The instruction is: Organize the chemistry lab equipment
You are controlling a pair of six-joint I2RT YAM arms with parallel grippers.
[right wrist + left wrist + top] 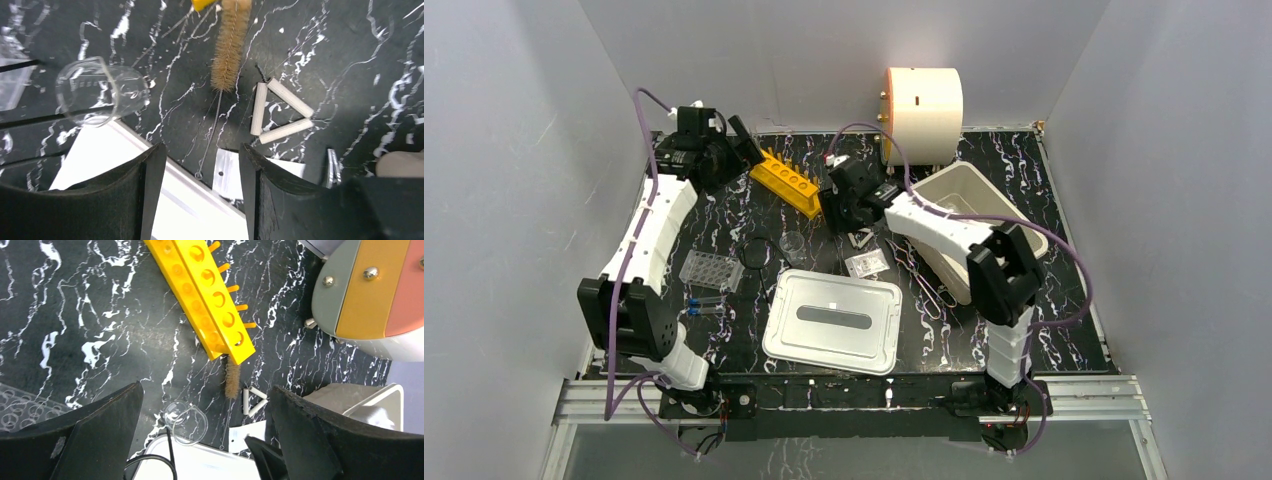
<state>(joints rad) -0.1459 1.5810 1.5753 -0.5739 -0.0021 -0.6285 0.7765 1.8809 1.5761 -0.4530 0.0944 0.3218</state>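
Note:
I will next move my open right gripper down onto the brush's thin stem close by the bristles' end (218, 104), because the bare wire there is clear of the white triangle (280, 112).
The orange tube rack (786, 180) lies at the back, with a bristle brush (231, 381) at its near end. The tiny clear beaker (793, 242) stands upright; it also shows in the right wrist view (100, 90). The white triangle (280, 112) sits right of the brush. The clear well plate (711, 270) and blue-capped vials (706, 305) lie at the left, the wire tongs (929, 290) at the right. My left gripper (742, 140) is open and empty, high beside the rack. My right gripper (200, 195) is open and empty, hovering near the triangle and brush handle.
The cream drum (924, 100) stands at the back. The white tub (1014, 225) sits at the right, under my right arm. Its flat lid (832, 320) lies front centre. A small plastic bag (866, 263) lies by the lid. A black ring (754, 252) lies left of the beaker.

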